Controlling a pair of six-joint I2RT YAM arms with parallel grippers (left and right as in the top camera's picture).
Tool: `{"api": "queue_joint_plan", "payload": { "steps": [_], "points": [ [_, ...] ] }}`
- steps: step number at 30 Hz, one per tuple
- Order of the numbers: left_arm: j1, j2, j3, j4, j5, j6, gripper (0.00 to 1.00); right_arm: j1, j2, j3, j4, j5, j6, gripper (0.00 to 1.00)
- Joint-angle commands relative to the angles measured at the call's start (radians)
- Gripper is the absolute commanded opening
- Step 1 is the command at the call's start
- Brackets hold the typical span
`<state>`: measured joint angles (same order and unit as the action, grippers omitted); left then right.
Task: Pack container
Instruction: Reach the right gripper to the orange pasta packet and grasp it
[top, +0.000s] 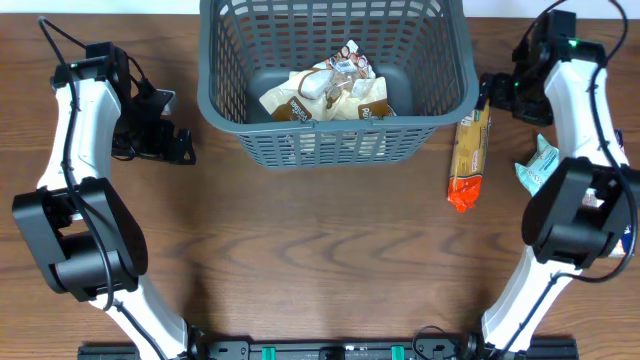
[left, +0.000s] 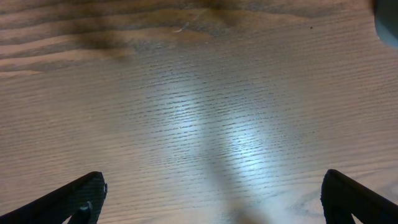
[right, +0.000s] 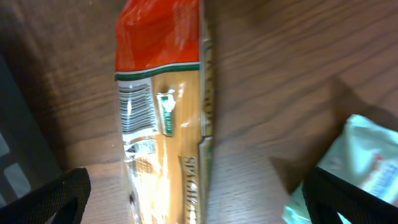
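Note:
The spaghetti packet's middle (top: 471, 137) (right: 168, 190) gets my right gripper next, moving down and toward the basket, because the packet lies below and nearer the basket-side finger.
The container (top: 335, 140), a dark grey slotted basket, stands at the back middle of the table. Inside it lie several brown-and-white packets (top: 330, 92). A long spaghetti packet (top: 468, 160) with an orange end lies on the wood just right of the basket. My right gripper (top: 495, 95) hovers open over its far end. In the right wrist view the spaghetti packet (right: 165, 124) runs between the spread fingers of the right gripper (right: 196, 199), apart from both. My left gripper (top: 178, 125) stands open left of the basket. The left gripper (left: 214, 199) has only bare wood under it.
A pale teal packet (top: 537, 165) lies right of the spaghetti, by the right arm, and shows as the teal packet (right: 367, 168) beside the right finger. The basket wall (right: 18, 143) is close on the left. A basket corner (left: 388, 18) shows top right.

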<state>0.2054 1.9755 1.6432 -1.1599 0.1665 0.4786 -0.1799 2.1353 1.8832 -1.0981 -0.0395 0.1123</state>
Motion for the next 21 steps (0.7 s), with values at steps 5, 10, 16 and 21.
{"api": "queue_joint_plan", "payload": {
  "steps": [5,10,16,21],
  "points": [
    [-0.002,-0.001,-0.002,-0.002,0.01,0.018,0.99,0.061,0.027,-0.017,0.007,-0.014,0.055,0.99],
    [-0.002,-0.001,-0.002,-0.002,0.009,0.018,0.99,0.07,0.027,-0.071,0.013,-0.013,0.068,0.99],
    [-0.002,-0.001,-0.002,-0.002,0.01,0.018,0.99,0.068,0.027,-0.17,0.06,-0.014,0.07,0.99],
    [-0.002,-0.001,-0.002,-0.002,0.009,0.018,0.99,0.068,0.027,-0.263,0.136,-0.014,0.075,0.99]
  ]
}}
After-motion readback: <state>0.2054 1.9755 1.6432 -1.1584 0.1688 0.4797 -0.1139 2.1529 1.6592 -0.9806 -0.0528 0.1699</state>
